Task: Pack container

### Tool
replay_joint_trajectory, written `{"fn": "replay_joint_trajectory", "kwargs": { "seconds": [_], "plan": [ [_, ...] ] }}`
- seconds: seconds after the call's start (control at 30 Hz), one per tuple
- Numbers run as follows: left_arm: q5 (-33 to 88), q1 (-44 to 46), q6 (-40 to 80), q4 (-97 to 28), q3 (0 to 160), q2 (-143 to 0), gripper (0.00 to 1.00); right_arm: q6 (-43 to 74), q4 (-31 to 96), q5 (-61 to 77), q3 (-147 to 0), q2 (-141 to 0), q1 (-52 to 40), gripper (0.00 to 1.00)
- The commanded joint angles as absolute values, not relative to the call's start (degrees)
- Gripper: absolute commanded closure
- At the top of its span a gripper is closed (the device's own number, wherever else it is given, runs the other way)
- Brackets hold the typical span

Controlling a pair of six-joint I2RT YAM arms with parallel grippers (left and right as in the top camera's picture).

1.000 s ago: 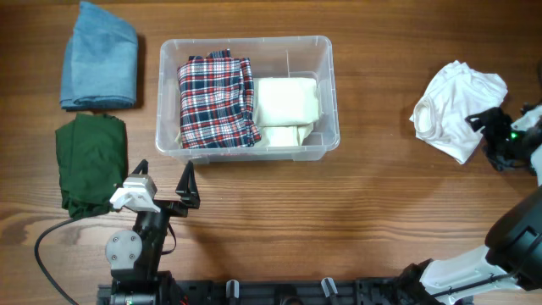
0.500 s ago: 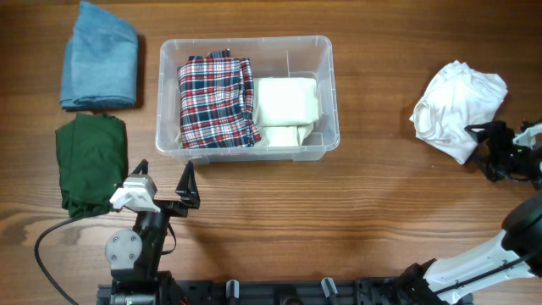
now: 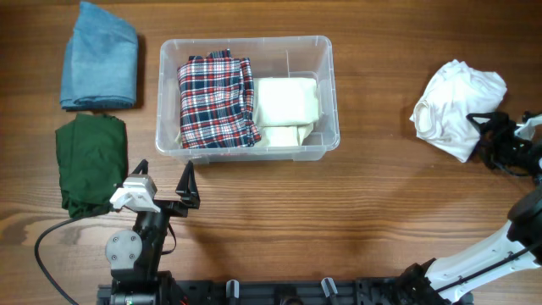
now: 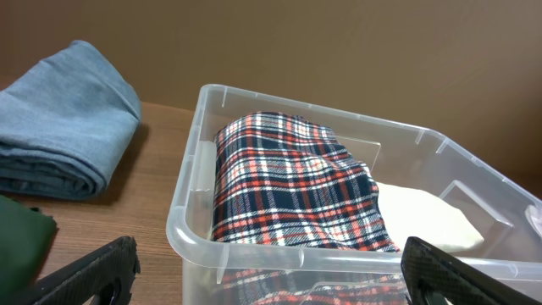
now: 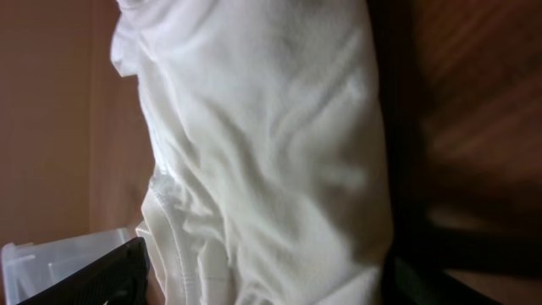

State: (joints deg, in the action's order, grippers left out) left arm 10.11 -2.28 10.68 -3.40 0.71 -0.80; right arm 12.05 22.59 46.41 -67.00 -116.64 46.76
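Note:
The white garment's near edge (image 3: pixel 475 138) (image 5: pixel 318 275) lies to the left in the overhead view, between the open fingers of my right gripper, so the gripper will move that way next and close.
The clear plastic container (image 3: pixel 166 93) sits at the table's upper middle and holds a folded plaid shirt (image 3: pixel 216 102) and a folded cream cloth (image 3: pixel 286 108). It fills the left wrist view (image 4: pixel 190 233). My left gripper (image 3: pixel 163 180) is open and empty just in front of the container's front left corner. A crumpled white garment (image 3: pixel 453 108) lies at the far right. My right gripper (image 3: pixel 484 137) is open at its lower right edge, and the white garment (image 5: pixel 271 144) lies between the fingers in the right wrist view.
A folded blue cloth (image 3: pixel 100 58) lies at the upper left and a folded dark green cloth (image 3: pixel 90 163) below it, close to my left gripper. The right arm's base (image 3: pixel 474 263) reaches in from the lower right corner.
My right gripper came down to the white garment's lower right edge. The left arm has not moved.

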Motion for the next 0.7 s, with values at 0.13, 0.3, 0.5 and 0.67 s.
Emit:
{"fn": "replay_joint_trajectory", "kwargs": {
  "seconds": [0.13,0.3,0.5,0.67],
  "plan": [
    [9.56,-2.59,10.96,-3.46,0.34,-0.54,0.0,7.55,19.79,37.58,-64.12,-125.27,43.51,0.14],
    [9.56,-2.59,10.94,-3.46,0.34,-0.54,0.0,6.81,16.27,37.39,-64.12,-125.27,39.18,0.3],
    [9.56,-2.59,10.96,-3.46,0.34,-0.54,0.0,6.81,13.91,37.41,-64.12,-125.27,36.53,0.54],
    [9.56,-2.59,10.96,-3.46,0.34,-0.54,0.0,6.81,13.43,37.6,-64.12,-125.25,36.49,0.83]
  ]
}}
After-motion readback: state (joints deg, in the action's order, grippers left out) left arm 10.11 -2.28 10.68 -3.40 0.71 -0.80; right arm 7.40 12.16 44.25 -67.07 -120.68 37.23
